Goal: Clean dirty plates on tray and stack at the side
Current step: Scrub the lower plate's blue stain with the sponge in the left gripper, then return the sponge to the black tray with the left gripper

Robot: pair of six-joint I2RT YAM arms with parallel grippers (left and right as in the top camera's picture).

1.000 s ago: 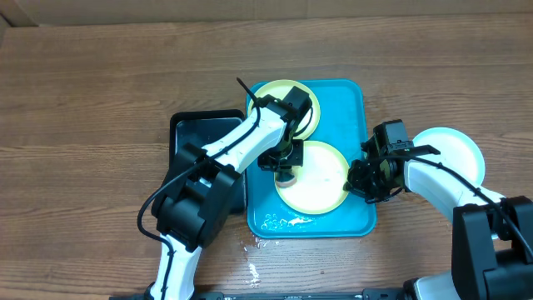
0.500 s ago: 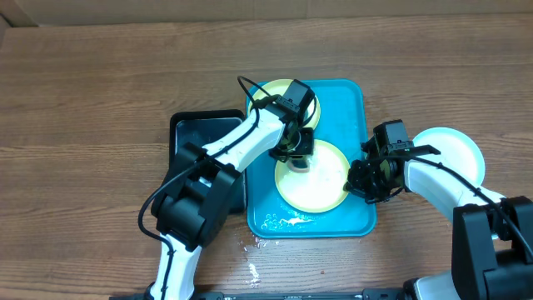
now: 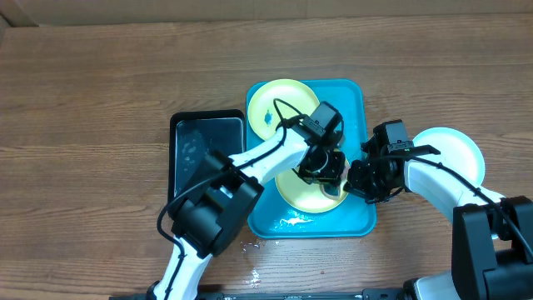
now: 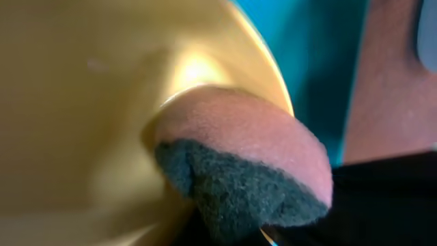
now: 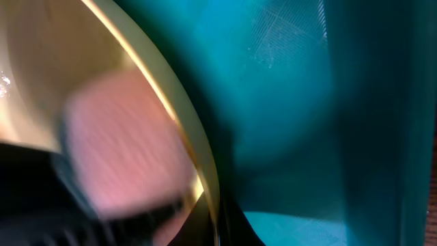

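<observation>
I should next lift my left gripper off the lower plate and move it across to let go of the sponge in the black tray, to its left in the overhead view.
The turquoise tray holds two plates. The far plate has a yellow-green rim and a blue smear. The near plate lies under both grippers. My left gripper is shut on a pink sponge with a dark green scouring face, pressed onto the near plate's inner surface close to its rim. My right gripper is shut on that plate's right rim, and the sponge shows blurred just beyond it. A third pale plate lies on the table right of the tray, partly covered by the right arm.
A black tray with water stands left of the turquoise one, under the left arm. Water drops lie in the turquoise tray's front and on the wooden table before it.
My left gripper has swept the sponge across the near plate from its left part to its right edge, close to the right gripper, uncovering the far plate. The right arm has not moved.
</observation>
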